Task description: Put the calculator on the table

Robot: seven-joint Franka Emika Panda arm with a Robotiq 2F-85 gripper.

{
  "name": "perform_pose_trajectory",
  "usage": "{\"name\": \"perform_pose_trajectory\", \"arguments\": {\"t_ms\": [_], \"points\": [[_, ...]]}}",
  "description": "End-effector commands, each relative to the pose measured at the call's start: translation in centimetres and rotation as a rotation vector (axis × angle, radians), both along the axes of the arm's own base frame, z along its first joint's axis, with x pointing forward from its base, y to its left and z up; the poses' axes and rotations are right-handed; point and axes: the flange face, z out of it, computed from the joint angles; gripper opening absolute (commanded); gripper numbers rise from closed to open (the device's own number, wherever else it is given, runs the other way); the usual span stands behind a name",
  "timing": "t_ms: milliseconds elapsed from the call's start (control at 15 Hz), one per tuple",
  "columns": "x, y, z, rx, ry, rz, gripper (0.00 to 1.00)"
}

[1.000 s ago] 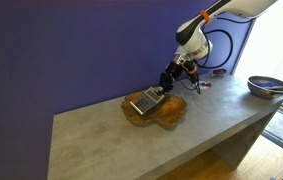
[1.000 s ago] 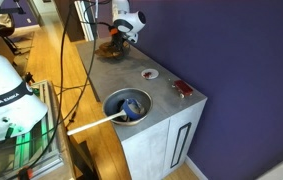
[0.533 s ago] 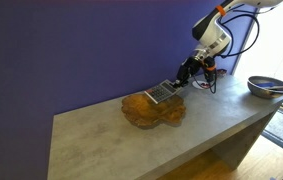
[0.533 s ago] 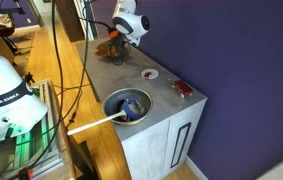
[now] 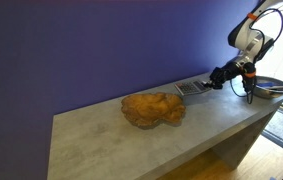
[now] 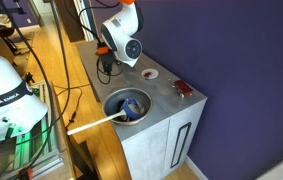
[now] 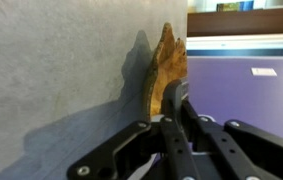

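The calculator (image 5: 191, 88) hangs just above bare table beside the orange-brown object, so my gripper should next turn, lower it there and release.
In an exterior view my gripper (image 5: 211, 81) is shut on one end of the calculator (image 5: 191, 88), a flat grey device with dark keys. It holds the calculator just above the grey table (image 5: 101, 135), to the right of the orange-brown lumpy object (image 5: 153, 108). In the wrist view the fingers (image 7: 173, 100) are pressed close together over the table (image 7: 51, 70), with the orange-brown object (image 7: 167, 58) beyond them. The calculator does not show clearly there. In an exterior view the arm (image 6: 123, 42) hides the gripper and the calculator.
A metal bowl (image 5: 268, 86) stands at the table's right end. In an exterior view a small white disc (image 6: 149, 74), a red item (image 6: 184, 89) and a round basin (image 6: 128, 105) with blue contents are on the counter. Cables hang at the far end.
The gripper has lifted the calculator off the orange-brown object and carried it to the right along the table, towards the metal bowl.
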Motion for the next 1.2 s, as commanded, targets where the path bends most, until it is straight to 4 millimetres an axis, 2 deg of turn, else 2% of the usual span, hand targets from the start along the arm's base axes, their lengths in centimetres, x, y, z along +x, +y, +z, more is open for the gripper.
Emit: {"name": "perform_pose_trajectory", "arguments": {"t_ms": [0,67,133,200,333,800,1133], "points": [[-6.9,-4.7,1.5,0.054,-0.023,-0.182,0.03],[-3.4,-3.5,-0.2,0.045,-0.001,-0.108,0.13],[-5.0,-4.8,-0.3,0.050,-0.003,-0.142,0.13],[-6.2,-5.5,-0.1,0.052,-0.005,-0.163,0.03],[-5.1,-4.8,-0.3,0.017,-0.004,-0.246,0.03],[0.0,0.7,-1.1,-0.056,0.036,-0.406,0.03],[2.9,0.8,-2.1,-0.095,0.087,-0.497,0.03]]}}
